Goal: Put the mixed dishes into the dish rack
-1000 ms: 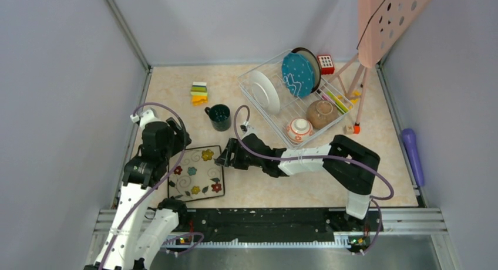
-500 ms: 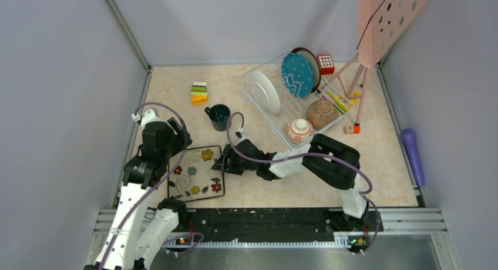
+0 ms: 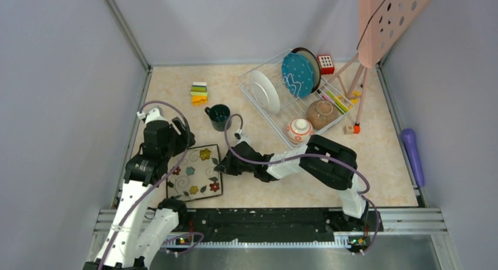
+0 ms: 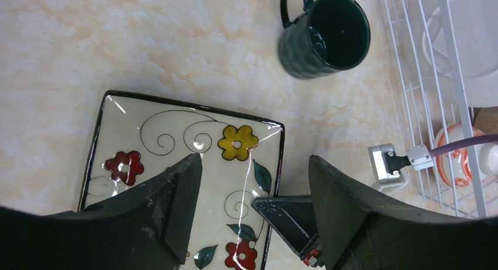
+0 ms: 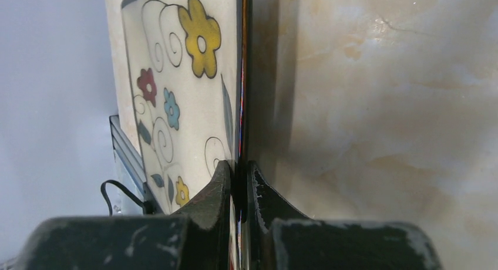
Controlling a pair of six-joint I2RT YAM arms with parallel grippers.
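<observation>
Next I will reach my left gripper outward, to its right in the top view, toward the open-topped teal mug and down onto the mug's near rim [image 4: 310,36].
The square floral plate [image 3: 195,174] [image 4: 188,141] [image 5: 182,94] lies near the table's front left. My right gripper [image 3: 222,166] [image 5: 238,167] is shut on its right edge, one finger above and one below the rim. Over the plate's left part my left gripper [image 3: 175,144] [image 4: 255,159] hangs open, holding nothing. The teal mug [image 3: 220,116] [image 4: 326,35] stands upright behind the plate. The white wire dish rack [image 3: 262,111] [image 4: 411,76] holds a white plate [image 3: 264,91], a blue dotted plate [image 3: 298,74], a brown bowl [image 3: 322,114] and an orange-and-white bowl [image 3: 299,129].
A stack of coloured blocks [image 3: 199,93] sits left of the rack, and a red toy cube [image 3: 326,63] behind it. A pink perforated stand [image 3: 382,23] rises at the back right. A purple object [image 3: 412,155] lies by the right wall. Grey walls enclose the table.
My right gripper came down to the plate's right edge and shut on it. The left gripper moved slightly and stayed open.
</observation>
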